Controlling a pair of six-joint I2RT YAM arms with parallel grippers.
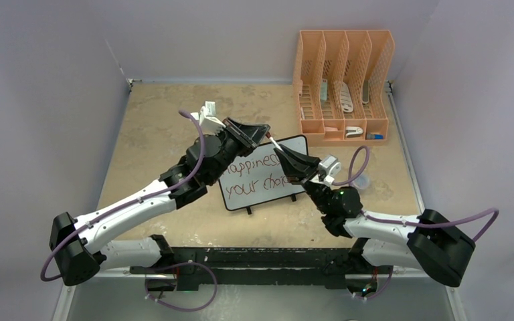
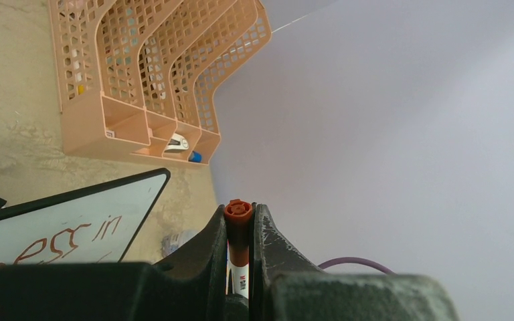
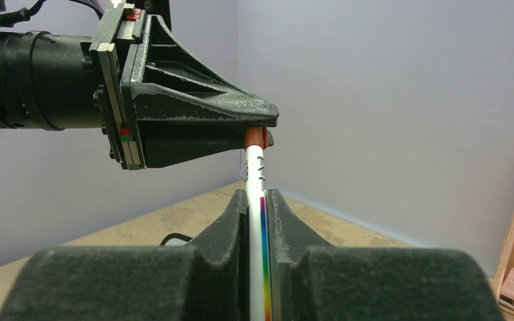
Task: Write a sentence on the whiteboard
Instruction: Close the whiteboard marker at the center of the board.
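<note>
My left gripper swings to the left in the top view and down next, to release the marker (image 1: pixel 274 144) on the tabletop beside the whiteboard, since it is capped.
The whiteboard (image 1: pixel 268 192) stands tilted at mid-table on small black feet. The sentence (image 1: pixel 253 171) runs across it in two red-brown lines; my arms hide its right end. A white marker (image 1: pixel 274 144) with a red-brown cap (image 2: pixel 238 217) hangs above the board's top right corner, bridging both grippers. My left gripper (image 1: pixel 265 134) is shut on the capped end (image 3: pixel 255 137). My right gripper (image 3: pixel 259 200) is shut on the white barrel (image 3: pixel 256 177), which has a rainbow stripe. In the left wrist view the whiteboard (image 2: pixel 130 200) lies lower left with part of the sentence (image 2: pixel 73 237).
An orange mesh file organizer (image 1: pixel 343 87) stands at the back right, with a few small items in its slots. A small clear object (image 1: pixel 365 180) lies on the table right of the board. Lilac walls close in the back and both sides.
</note>
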